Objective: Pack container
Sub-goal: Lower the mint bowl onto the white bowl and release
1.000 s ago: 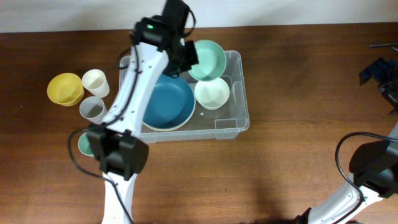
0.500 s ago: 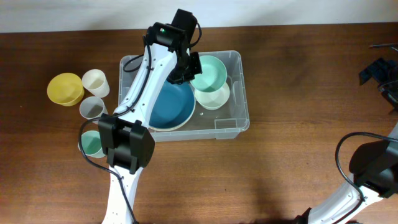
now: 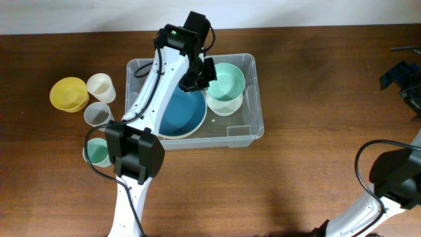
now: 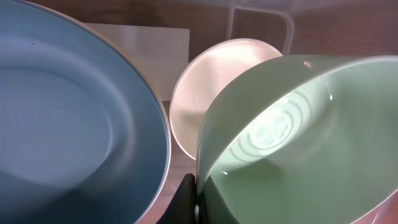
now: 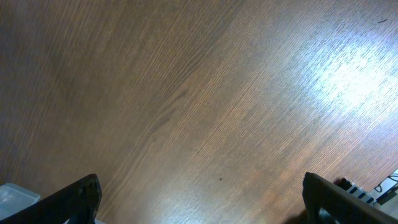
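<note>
I will lower my left gripper a little toward the white bowl (image 3: 225, 105) (image 4: 210, 88) next, then let go of the mint green bowl's rim, because the mint green bowl is already hanging above the white one.
The container (image 3: 258, 129) is a clear plastic bin in the middle of the table. A large blue bowl (image 3: 179, 113) lies in its left half and a white bowl (image 3: 222, 105) in its right half. My left gripper (image 3: 204, 74) is shut on the rim of a mint green bowl (image 3: 229, 79), held tilted over the white bowl. In the left wrist view its black fingers (image 4: 186, 200) pinch the green bowl's (image 4: 298, 137) edge, with the white bowl (image 4: 199, 99) and blue bowl (image 4: 68, 124) behind. My right gripper (image 5: 199, 199) stands open over bare wood.
Left of the bin stand a yellow bowl (image 3: 68, 93), a white cup (image 3: 100, 87), a grey cup (image 3: 97, 114) and a teal cup (image 3: 97, 153). A white label (image 4: 149, 50) shows on the bin's base. The right arm (image 3: 398, 76) is at the table's far right edge.
My left gripper has carried the green bowl from the bin's back edge forward and slightly right, so it now overlaps the white bowl. The right arm has not moved.
</note>
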### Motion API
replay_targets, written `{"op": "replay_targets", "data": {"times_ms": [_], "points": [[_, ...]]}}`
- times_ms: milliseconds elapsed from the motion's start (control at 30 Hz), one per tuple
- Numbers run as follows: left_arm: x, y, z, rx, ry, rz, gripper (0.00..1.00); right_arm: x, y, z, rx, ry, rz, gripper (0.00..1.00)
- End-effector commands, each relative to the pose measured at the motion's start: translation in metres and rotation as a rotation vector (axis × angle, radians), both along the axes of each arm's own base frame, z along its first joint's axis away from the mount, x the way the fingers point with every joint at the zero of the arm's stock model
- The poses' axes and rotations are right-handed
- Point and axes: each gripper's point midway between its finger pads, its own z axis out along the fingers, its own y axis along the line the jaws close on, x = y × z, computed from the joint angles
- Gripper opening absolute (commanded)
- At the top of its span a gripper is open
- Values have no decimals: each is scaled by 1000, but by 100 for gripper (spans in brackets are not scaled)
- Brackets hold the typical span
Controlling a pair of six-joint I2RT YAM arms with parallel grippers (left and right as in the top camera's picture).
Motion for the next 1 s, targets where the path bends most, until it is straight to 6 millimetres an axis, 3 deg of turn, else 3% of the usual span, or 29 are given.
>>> {"op": "replay_targets", "data": {"times_ms": [0, 333, 567, 767, 867, 900, 967], "points": [[-3, -6, -8, -7, 18, -30, 1, -1, 0, 0, 3, 2, 1, 99], [-7, -6, -31, 6, 81, -31, 1, -1, 0, 0, 3, 2, 1, 99], [-6, -7, -36, 6, 87, -32, 2, -1, 0, 0, 3, 2, 1, 99], [-6, -7, -36, 5, 87, -33, 21, -1, 0, 0, 3, 2, 1, 99], [-6, -11, -35, -15, 76, -82, 36, -1, 0, 0, 3, 2, 1, 99], [-5, -12, -35, -16, 72, -83, 55, -1, 0, 0, 3, 2, 1, 99], [-2, -13, -34, -20, 50, -108, 59, -1, 0, 0, 3, 2, 1, 99]]}}
